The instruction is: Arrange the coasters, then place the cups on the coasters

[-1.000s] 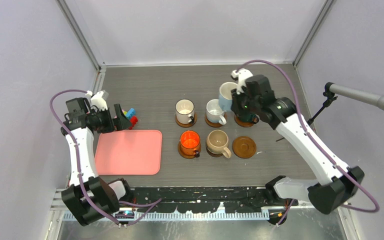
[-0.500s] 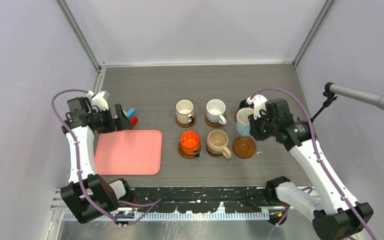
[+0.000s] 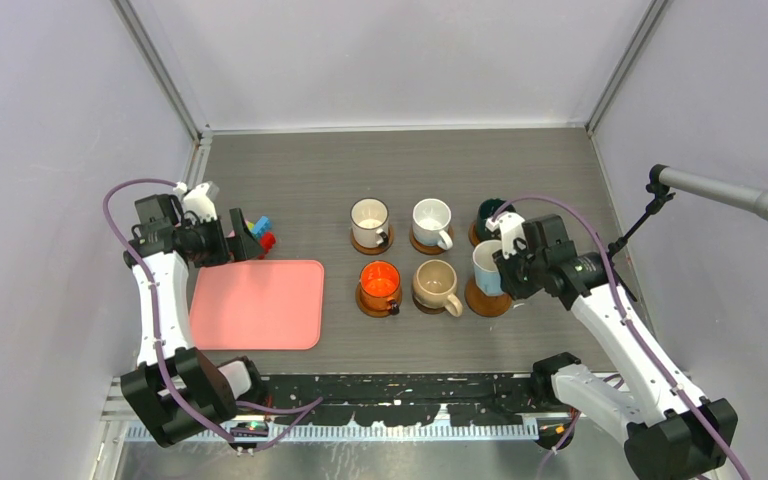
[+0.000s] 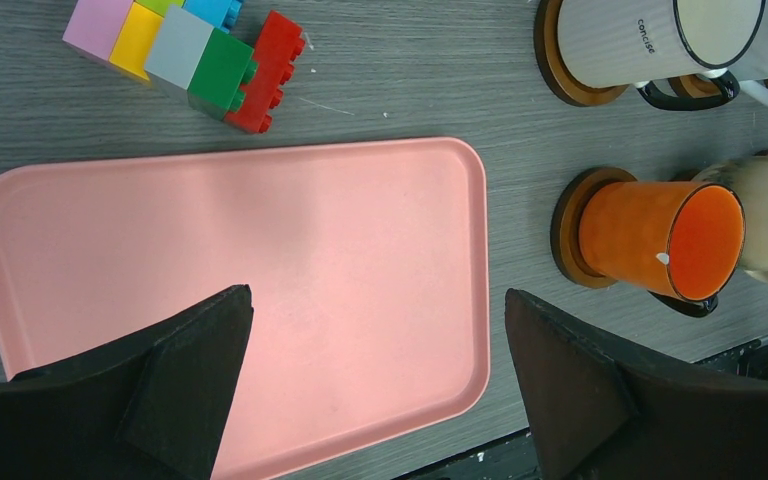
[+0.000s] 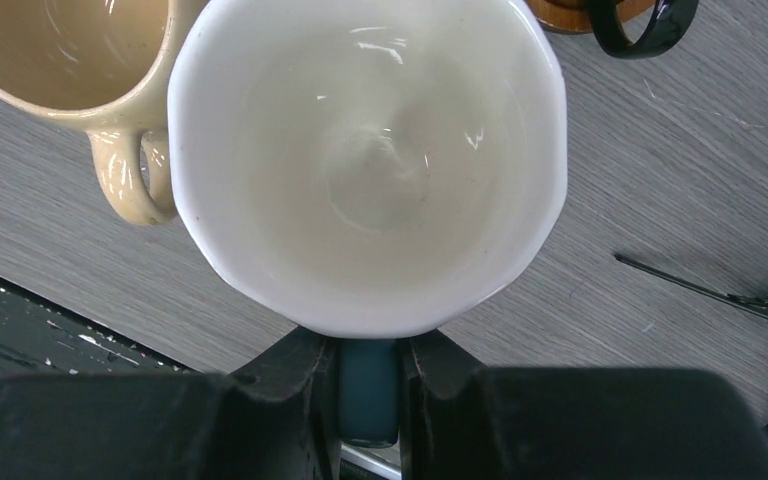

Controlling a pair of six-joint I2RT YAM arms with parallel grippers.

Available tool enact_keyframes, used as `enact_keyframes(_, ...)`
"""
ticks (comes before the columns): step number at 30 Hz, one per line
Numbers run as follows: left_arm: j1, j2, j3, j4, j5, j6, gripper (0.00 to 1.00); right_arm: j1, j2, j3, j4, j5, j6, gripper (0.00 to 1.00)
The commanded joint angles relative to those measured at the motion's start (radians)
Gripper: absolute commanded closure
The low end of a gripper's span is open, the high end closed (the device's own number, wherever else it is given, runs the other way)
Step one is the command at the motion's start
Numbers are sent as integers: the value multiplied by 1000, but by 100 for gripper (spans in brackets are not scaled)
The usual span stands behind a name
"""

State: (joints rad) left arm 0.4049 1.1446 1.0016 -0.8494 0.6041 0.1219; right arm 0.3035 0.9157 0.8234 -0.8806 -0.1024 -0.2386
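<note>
The robot's right gripper needs to move down, easing slightly toward the tan cup, and let go of the handle there, because the light blue cup hangs over its bare coaster [image 3: 488,298].
My right gripper [image 3: 506,270] is shut on the handle of the light blue cup [image 3: 487,264], which hangs over the front-right coaster [image 3: 491,302]; whether it touches I cannot tell. The right wrist view looks into the cup's white inside [image 5: 370,160], with my right gripper [image 5: 368,350] clamped on the blue handle. The white cups [image 3: 369,219] [image 3: 431,219], dark green cup [image 3: 487,210], orange cup [image 3: 380,283] and tan cup [image 3: 435,284] each stand on a coaster. My left gripper [image 3: 241,235] [image 4: 375,300] stays open and empty above the pink tray [image 4: 230,250].
Toy blocks [image 3: 258,232] [image 4: 190,55] lie behind the pink tray [image 3: 257,303] at the left. A microphone [image 3: 730,195] on a stand reaches in from the right wall. The tan cup's handle [image 5: 130,175] sits close beside the held cup.
My right arm carried the light blue cup from the back right, forward and down, to over the front-right coaster. The dark green cup came into view behind it. The left arm has not moved.
</note>
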Motion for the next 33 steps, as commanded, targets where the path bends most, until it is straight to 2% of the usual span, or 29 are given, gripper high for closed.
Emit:
enact_keyframes(1, -4, -7, 18, 10, -1, 18, 0, -4, -21, 8, 108, 5, -24, 100)
enact_keyframes(9, -4, -2, 21, 11, -4, 19, 0, -6, 31, -14, 170, 5, -18, 100)
enact_keyframes(26, -3, 13, 24, 20, -22, 20, 0, -17, 106, -41, 184, -28, -32, 99)
enact_keyframes(33, -4, 9, 23, 20, -31, 19, 0, -19, 115, -34, 161, -46, -42, 91)
